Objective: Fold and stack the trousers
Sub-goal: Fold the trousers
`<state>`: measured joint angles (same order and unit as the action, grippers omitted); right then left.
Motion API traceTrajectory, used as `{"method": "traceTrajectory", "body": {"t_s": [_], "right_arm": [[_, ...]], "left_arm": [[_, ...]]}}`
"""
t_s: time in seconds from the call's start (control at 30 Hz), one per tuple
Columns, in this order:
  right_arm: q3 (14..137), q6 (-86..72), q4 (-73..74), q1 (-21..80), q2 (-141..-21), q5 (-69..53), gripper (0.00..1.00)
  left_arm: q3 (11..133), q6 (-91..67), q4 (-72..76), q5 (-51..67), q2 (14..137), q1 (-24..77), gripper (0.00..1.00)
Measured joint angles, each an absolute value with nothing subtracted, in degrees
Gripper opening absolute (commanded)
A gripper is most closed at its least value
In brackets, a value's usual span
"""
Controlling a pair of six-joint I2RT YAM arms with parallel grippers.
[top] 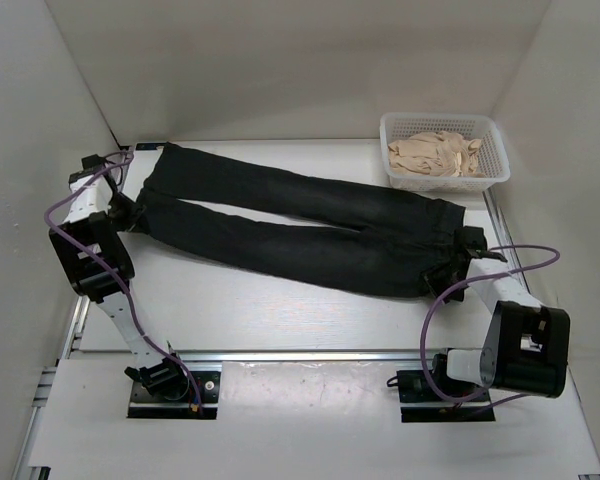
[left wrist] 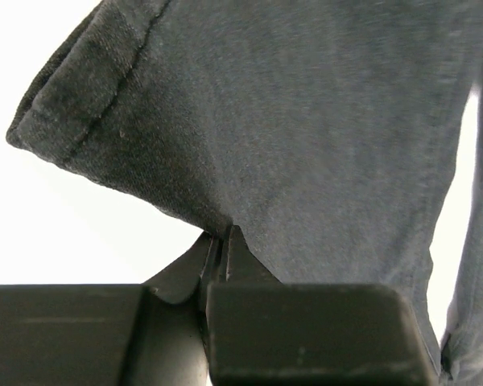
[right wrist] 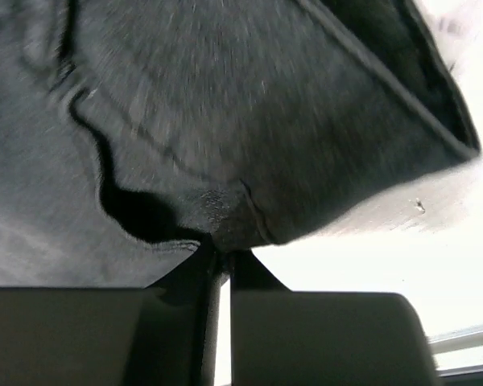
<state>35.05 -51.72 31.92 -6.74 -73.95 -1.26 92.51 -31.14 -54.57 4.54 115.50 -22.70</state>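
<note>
Next, the left gripper lifts the pinched edge outward over the far leg and releases it, since that leg lies outward of it, across a gap from this one.
The black trousers lie spread flat across the table, leg ends at the left, waistband at the right. My left gripper is shut on the edge of a leg near its hem; in the left wrist view the dark fabric is pinched at the fingertips of the left gripper. My right gripper is shut on the waistband's near corner; the right wrist view shows bunched cloth clamped between the tips of the right gripper.
A white mesh basket holding a beige cloth pile stands at the back right, just beyond the waistband. White walls close in the table on three sides. A metal rail runs along the near edge.
</note>
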Motion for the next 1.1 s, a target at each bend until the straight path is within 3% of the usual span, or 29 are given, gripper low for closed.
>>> {"method": "traceTrajectory", "body": {"t_s": [0.47, 0.67, 0.9, 1.1], "right_arm": [[63.48, -37.69, 43.94, -6.61, -64.36, 4.29, 0.0], [62.65, -35.51, 50.19, -6.61, -59.51, 4.8, 0.0], [60.64, -36.1, 61.1, -6.61, -47.16, 5.34, 0.0], [62.24, -37.12, 69.91, -6.61, -42.68, 7.84, 0.0]], "left_arm": [[104.36, -34.39, -60.69, 7.99, 100.77, -22.7, 0.1], [102.69, -34.87, -61.91, 8.21, 93.36, -24.21, 0.1], [91.37, -34.39, -65.21, 7.86, 84.27, -31.05, 0.1], [90.87, -32.03, -66.67, 7.4, 78.06, -31.79, 0.1]]}}
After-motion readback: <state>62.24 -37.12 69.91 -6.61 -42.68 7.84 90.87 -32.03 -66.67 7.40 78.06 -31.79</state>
